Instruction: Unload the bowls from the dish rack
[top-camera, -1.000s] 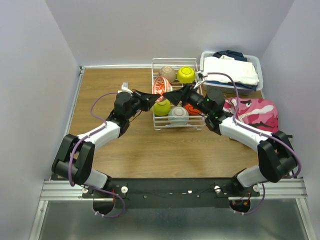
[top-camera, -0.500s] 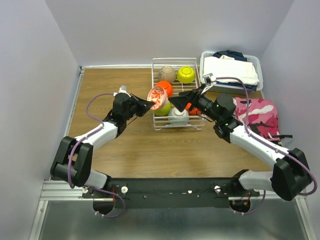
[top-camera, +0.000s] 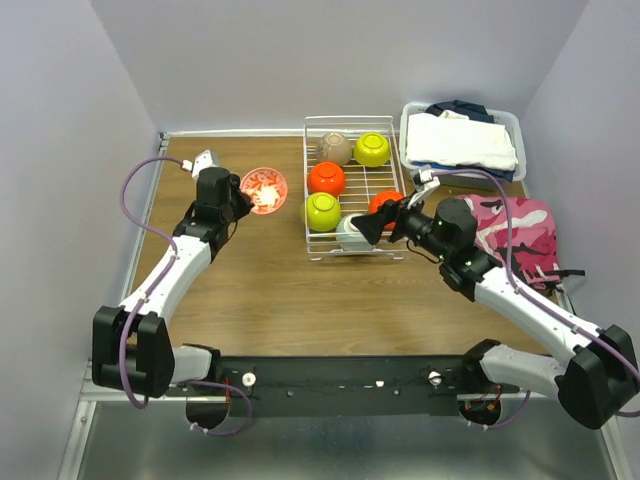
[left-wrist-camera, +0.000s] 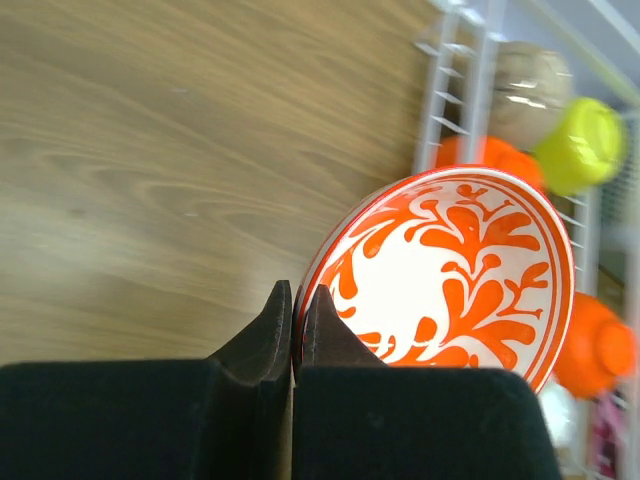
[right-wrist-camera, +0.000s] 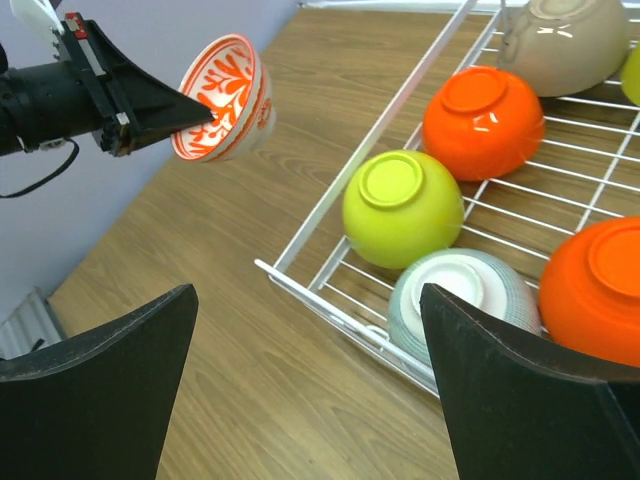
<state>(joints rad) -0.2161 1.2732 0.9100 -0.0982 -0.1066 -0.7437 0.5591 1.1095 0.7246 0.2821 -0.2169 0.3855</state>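
Note:
The left gripper will next go down to the left in the top view and let go of the white-and-red patterned bowl on the bare tabletop below it, clear of other bowls.
My left gripper (top-camera: 240, 194) (left-wrist-camera: 297, 300) is shut on the rim of the white-and-red patterned bowl (top-camera: 264, 190) (left-wrist-camera: 460, 260), held over the table left of the dish rack (top-camera: 355, 119) (right-wrist-camera: 330, 305). Inside the rack lie upside down a taupe bowl (top-camera: 334, 148), a lime-green bowl (top-camera: 372, 149), an orange bowl (top-camera: 327, 178) (right-wrist-camera: 483, 108), a second lime-green bowl (top-camera: 323, 211) (right-wrist-camera: 402, 207), a pale blue bowl (top-camera: 352, 234) (right-wrist-camera: 455, 300) and a second orange bowl (right-wrist-camera: 600, 290). My right gripper (top-camera: 372, 228) (right-wrist-camera: 308, 300) hangs open and empty over the rack's near right corner.
A grey bin (top-camera: 512, 122) of folded clothes stands right of the rack. A pink camouflage cloth (top-camera: 515, 225) lies in front of it, under my right arm. Walls close off the table at the left, back and right.
My left gripper carried the patterned bowl left, out of the rack and over the table. My right gripper opened wide and drew back toward the rack's near right corner.

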